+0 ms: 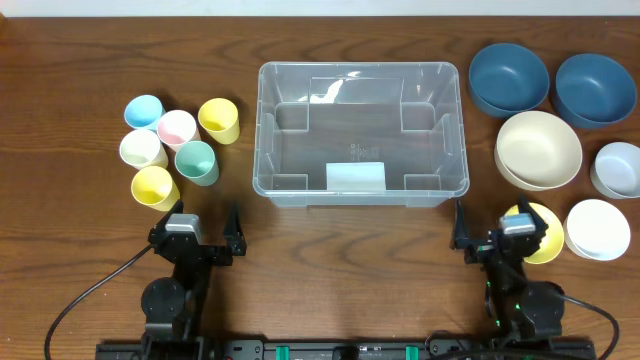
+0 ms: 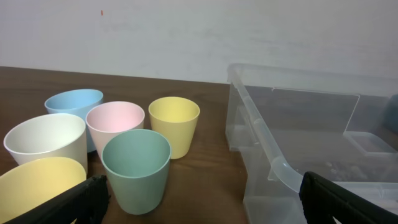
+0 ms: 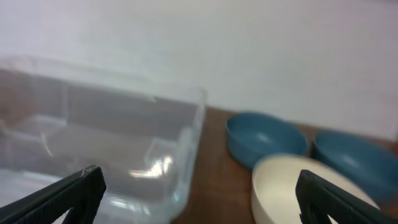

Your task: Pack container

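Next, my right gripper rises outward, tilts down and lowers onto the cream bowl's rim by the white bowl. The cream bowl stands open beyond my level fingers.
The container is a large clear plastic bin with a white label, standing empty at the table's middle. My left gripper rests open near the front edge, below the cups and left of the container's front corner. In the left wrist view the left gripper has nothing between its fingers, with the green cup just ahead and the container to the right. My right gripper is open at the front right, partly over a yellow bowl. In the right wrist view the right gripper frames the container's corner.
Several cups stand left of the container: blue, pink, yellow, white, green, and a second yellow. Bowls lie right: two dark blue, one cream, pale blue, white.
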You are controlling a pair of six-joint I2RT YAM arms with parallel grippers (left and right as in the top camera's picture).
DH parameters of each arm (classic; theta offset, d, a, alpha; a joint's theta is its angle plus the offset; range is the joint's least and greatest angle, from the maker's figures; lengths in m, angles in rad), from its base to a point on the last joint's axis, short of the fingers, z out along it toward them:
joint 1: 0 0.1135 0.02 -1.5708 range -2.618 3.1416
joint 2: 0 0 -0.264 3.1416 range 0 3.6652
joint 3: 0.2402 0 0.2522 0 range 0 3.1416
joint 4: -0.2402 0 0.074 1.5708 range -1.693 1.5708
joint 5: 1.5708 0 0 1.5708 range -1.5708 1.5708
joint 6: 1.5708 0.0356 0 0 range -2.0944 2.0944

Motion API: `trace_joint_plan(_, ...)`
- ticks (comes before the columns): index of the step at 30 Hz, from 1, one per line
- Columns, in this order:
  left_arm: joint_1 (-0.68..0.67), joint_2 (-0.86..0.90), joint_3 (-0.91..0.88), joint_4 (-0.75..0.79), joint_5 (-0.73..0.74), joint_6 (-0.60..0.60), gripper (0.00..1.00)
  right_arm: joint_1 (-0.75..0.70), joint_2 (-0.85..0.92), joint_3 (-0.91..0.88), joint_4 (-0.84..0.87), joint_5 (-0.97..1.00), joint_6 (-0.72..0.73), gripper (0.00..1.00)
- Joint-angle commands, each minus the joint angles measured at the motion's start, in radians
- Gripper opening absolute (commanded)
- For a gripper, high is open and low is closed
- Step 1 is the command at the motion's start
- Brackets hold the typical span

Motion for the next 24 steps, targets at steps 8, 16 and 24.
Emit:
trace_joint_plan(8,-0.002,-0.006,-0.016,-0.036,0.007,0.017,0.98,-0.009,0.126,0.241,-0.123,-0.141,-0.045,0.99)
trace_joint_plan(16,-0.002,-0.006,-0.016,-0.036,0.007,0.017,0.98,-0.010,0.538,0.764,-0.340,-0.153,-0.108,0.99)
trace_joint_plan(24,-0.002,-0.006,-0.016,-0.036,0.007,0.017,0.98,-0.088,1.034,1.295,-0.822,-0.214,-0.105,0.99)
